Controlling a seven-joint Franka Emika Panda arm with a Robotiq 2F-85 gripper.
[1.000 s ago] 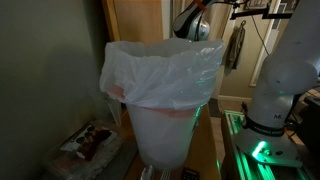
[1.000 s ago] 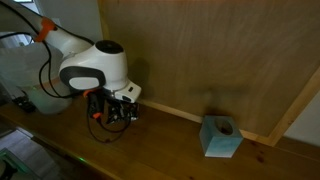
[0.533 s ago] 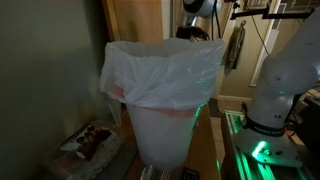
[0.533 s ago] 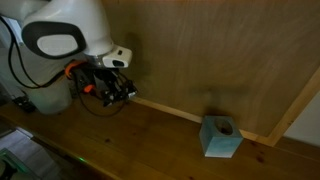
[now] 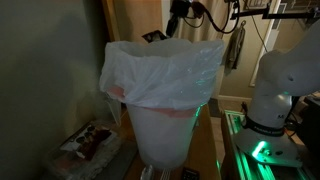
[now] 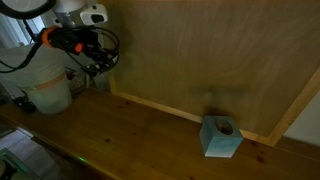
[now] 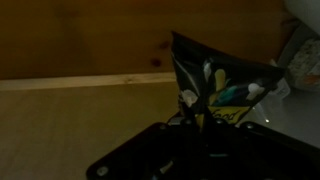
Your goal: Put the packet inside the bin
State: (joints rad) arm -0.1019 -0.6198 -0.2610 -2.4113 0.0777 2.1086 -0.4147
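Note:
The gripper will move toward the right in the wrist view, across the bin's rim to above the lined opening (image 5: 163, 47), and release the packet there, since wood is still beneath it.
The bin is a tall white round waste bin (image 5: 165, 120) with a translucent bag liner over its rim; it also shows in an exterior view (image 6: 45, 88). My gripper (image 5: 176, 27) hangs above the bin's far rim, and beside the bin in an exterior view (image 6: 92, 62). In the wrist view the gripper (image 7: 195, 115) is shut on the packet (image 7: 215, 75), a small dark crinkly packet with yellow, white and teal print that sticks up from the jaws. A dark corner of the packet (image 5: 152, 36) shows just above the rim. The liner (image 7: 300, 45) shows at the right edge of the wrist view.
A larger red-and-white printed packet (image 5: 90, 140) lies low beside the bin. A blue tissue box (image 6: 220, 135) stands on the wooden surface by the wooden wall panel (image 6: 200, 50). The robot's white base (image 5: 280, 90) stands beside the bin.
My gripper has risen from the wooden surface and swung over to the bin with the packet in it. The bin has not moved.

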